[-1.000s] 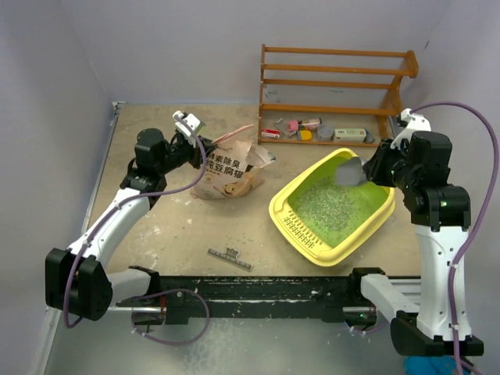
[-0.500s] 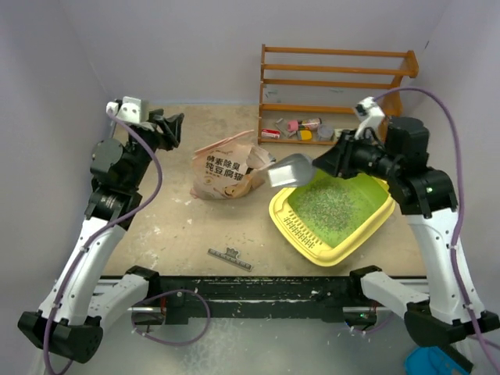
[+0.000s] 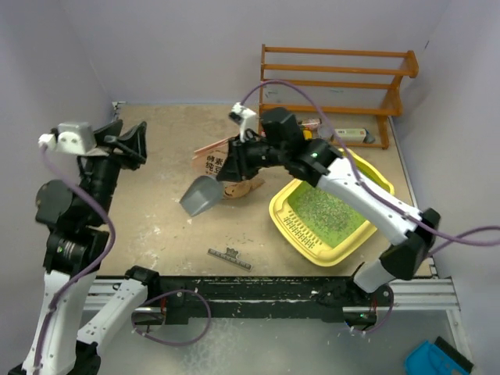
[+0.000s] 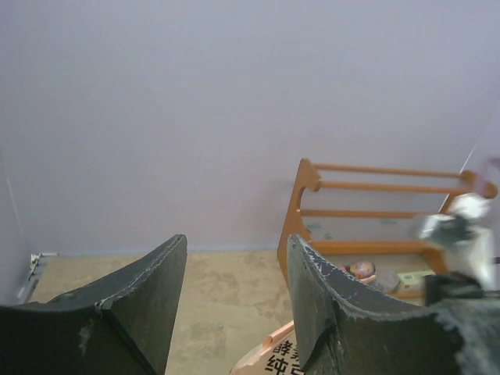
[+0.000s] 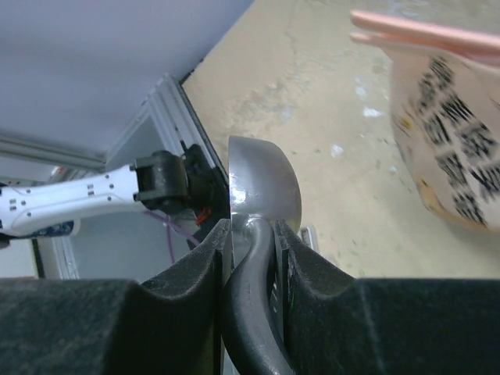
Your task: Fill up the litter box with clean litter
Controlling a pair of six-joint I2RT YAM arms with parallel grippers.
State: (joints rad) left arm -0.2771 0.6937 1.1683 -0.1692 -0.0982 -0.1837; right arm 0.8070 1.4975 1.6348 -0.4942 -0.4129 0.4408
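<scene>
The scoop goes down, back and to the left in the top view next. My right gripper releases it on the tabletop's near corner, because that spot lies empty.
The yellow litter box sits right of centre, with pale grey-green clean litter spread over its floor. My right gripper reaches left across the tan printed bag and is shut on the handle of a silver metal scoop, whose bowl hangs over the table left of the bag. In the right wrist view the scoop sits clamped between the fingers, beside the bag. My left gripper is raised at the far left, open and empty.
A wooden rack with small items on its lower shelf stands at the back. A small metal clip lies near the front rail. Grey walls close in both sides.
My right arm swung far left from above the litter box, carrying the scoop past the bag. My left arm let go of the bag, pulled back left and rose.
</scene>
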